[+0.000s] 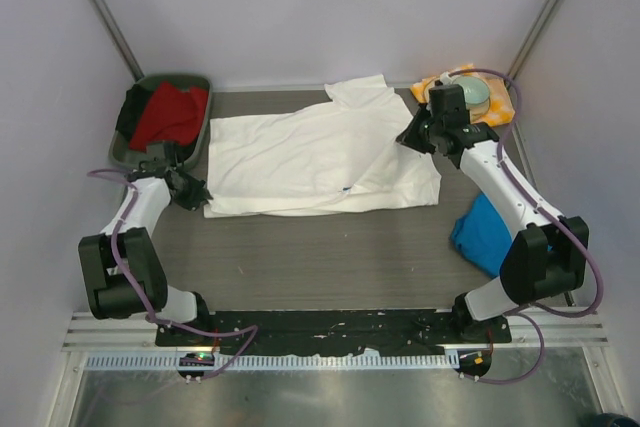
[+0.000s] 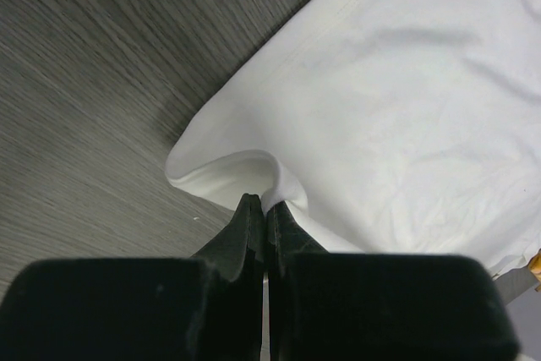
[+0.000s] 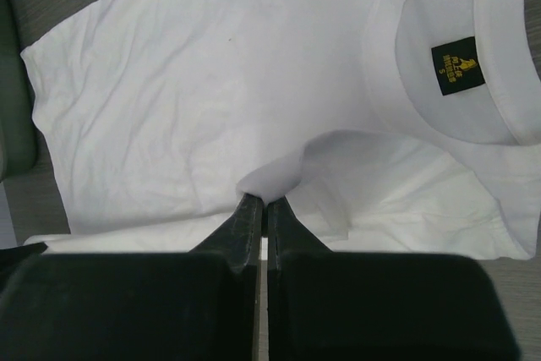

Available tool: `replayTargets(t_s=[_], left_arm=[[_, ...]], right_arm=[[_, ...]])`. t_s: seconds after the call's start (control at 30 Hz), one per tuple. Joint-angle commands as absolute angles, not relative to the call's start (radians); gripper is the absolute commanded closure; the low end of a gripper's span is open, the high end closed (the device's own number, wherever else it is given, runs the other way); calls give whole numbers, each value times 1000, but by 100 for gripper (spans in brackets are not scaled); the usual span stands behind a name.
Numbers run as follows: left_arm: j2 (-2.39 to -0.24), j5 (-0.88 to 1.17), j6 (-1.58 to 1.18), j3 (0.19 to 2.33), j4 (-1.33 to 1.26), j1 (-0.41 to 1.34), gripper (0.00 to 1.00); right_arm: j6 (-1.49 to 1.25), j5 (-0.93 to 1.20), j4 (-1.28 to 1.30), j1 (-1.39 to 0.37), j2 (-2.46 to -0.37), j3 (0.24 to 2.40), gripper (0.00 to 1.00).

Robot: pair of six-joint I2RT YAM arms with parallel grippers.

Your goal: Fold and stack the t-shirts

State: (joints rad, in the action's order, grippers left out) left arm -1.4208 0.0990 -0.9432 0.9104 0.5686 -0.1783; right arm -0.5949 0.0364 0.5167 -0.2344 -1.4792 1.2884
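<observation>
The lifted near side is only partly folded over. It therefore goes outward next with my right gripper over the shirt's body point(image 1: 375, 116) point(image 3: 254, 95) toward the far sleeve, where the gripper releases the cloth.
A white t-shirt point(image 1: 310, 157) lies spread flat across the middle of the table, plain side up, no print showing. My left gripper point(image 1: 200, 194) is shut on the shirt's near-left corner; in the left wrist view a raised fold of white cloth point(image 2: 254, 166) is pinched at the gripper point(image 2: 264, 205). My right gripper point(image 1: 408, 137) is shut on the shirt's near sleeve, held over the body. The right wrist view has the gripper point(image 3: 264, 200) clamping a small peak of the shirt point(image 3: 211, 82), with the dark neck label point(image 3: 457, 68) beyond. A bright blue t-shirt point(image 1: 480, 232) lies folded at the right, by the right arm.
A dark green bin point(image 1: 150, 82) holding red cloth point(image 1: 170, 112) stands at the back left, close to the left gripper. At the back right an orange-and-white checked napkin point(image 1: 500, 109) lies under a pale green round object point(image 1: 475, 95). Walls enclose the table on three sides.
</observation>
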Motion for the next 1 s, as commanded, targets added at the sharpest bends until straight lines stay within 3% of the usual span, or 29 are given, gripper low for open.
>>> replayTargets(t_s=[0.0, 0.97], left_arm=[[-1437, 100, -956, 934, 519, -187, 100], [-1608, 161, -996, 1034, 469, -229, 100]], right_arm=[[-577, 77, 430, -229, -1517, 1374, 99], [-561, 130, 442, -230, -1802, 1710, 99]])
